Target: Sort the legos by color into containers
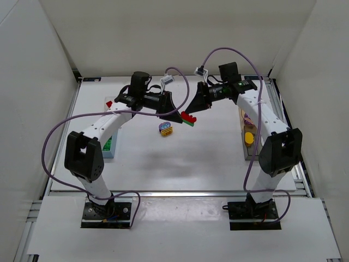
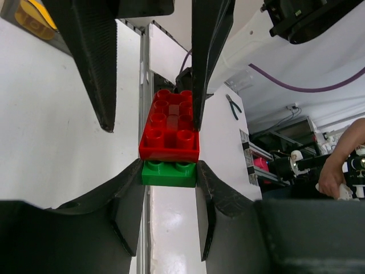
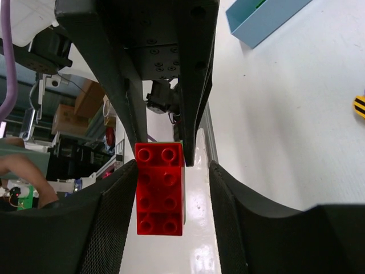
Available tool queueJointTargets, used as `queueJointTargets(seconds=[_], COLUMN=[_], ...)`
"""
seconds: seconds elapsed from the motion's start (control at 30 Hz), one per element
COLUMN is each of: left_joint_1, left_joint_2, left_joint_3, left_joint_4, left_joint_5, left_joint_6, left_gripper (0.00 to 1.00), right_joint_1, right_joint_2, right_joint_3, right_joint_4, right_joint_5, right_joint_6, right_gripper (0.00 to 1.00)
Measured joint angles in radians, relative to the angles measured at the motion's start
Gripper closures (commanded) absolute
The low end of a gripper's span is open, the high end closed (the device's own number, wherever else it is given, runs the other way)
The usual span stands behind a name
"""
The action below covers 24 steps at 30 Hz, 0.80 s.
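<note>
My left gripper swings left in the top view and down to release the green lego [image 1: 188, 123] next, since the container with green legos lies below it there.
A red lego [image 1: 188, 116] stuck on a green lego [image 1: 188, 123] hangs above the middle of the table between both grippers. My left gripper [image 1: 175, 113] is shut on the green lego [image 2: 169, 173], pinching its two sides, and the red lego [image 2: 169, 128] sticks out beyond its tips. My right gripper [image 1: 192, 109] stands open around the red lego [image 3: 160, 189]. The brick lies against one right pad with a clear gap to the other pad [image 3: 228, 205]. A purple and yellow lego stack [image 1: 165, 129] lies on the table below the left gripper.
A light blue container [image 1: 108, 148] with green bricks sits at the left edge, and a red brick [image 1: 109, 103] lies behind it. At the right edge stand containers with a yellow piece [image 1: 248, 138] and purple pieces [image 1: 246, 118]. The blue container [image 3: 259, 23] also shows in the right wrist view.
</note>
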<state>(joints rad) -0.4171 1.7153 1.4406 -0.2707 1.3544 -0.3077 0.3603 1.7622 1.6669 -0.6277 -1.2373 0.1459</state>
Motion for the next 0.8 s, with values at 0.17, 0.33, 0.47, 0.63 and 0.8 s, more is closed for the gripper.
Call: queueJointTargets(seconds=[0.17,0.33,0.47,0.63,0.8], left_joint_1=[-0.001,-0.002,-0.001,-0.001,-0.003], left_joint_2=[0.005,0.014,0.014,0.015,0.015], left_joint_3=[0.006,0.008,0.008,0.011,0.011], left_joint_4=[-0.016,-0.013,-0.013,-0.014,-0.015], left_joint_5=[0.016,0.01,0.017,0.014,0.013], left_joint_6=[0.005,0.004,0.003,0.004,0.004], left_gripper=[0.75,0.75,0.76,0.75,0.75], right_joint_1=[0.012,0.039,0.055,0.052,0.052], right_joint_2=[-0.001,-0.003,-0.003,-0.005,-0.005], right_joint_3=[-0.001,-0.013,-0.013,-0.013,-0.014], right_joint_4=[-0.003,-0.022,-0.028,-0.029,-0.026], right_joint_5=[-0.001,0.0,0.006,0.004,0.005], right_joint_6=[-0.012,-0.027,-0.042,-0.046,-0.049], right_gripper=[0.42,0.42,0.51,0.87,1.0])
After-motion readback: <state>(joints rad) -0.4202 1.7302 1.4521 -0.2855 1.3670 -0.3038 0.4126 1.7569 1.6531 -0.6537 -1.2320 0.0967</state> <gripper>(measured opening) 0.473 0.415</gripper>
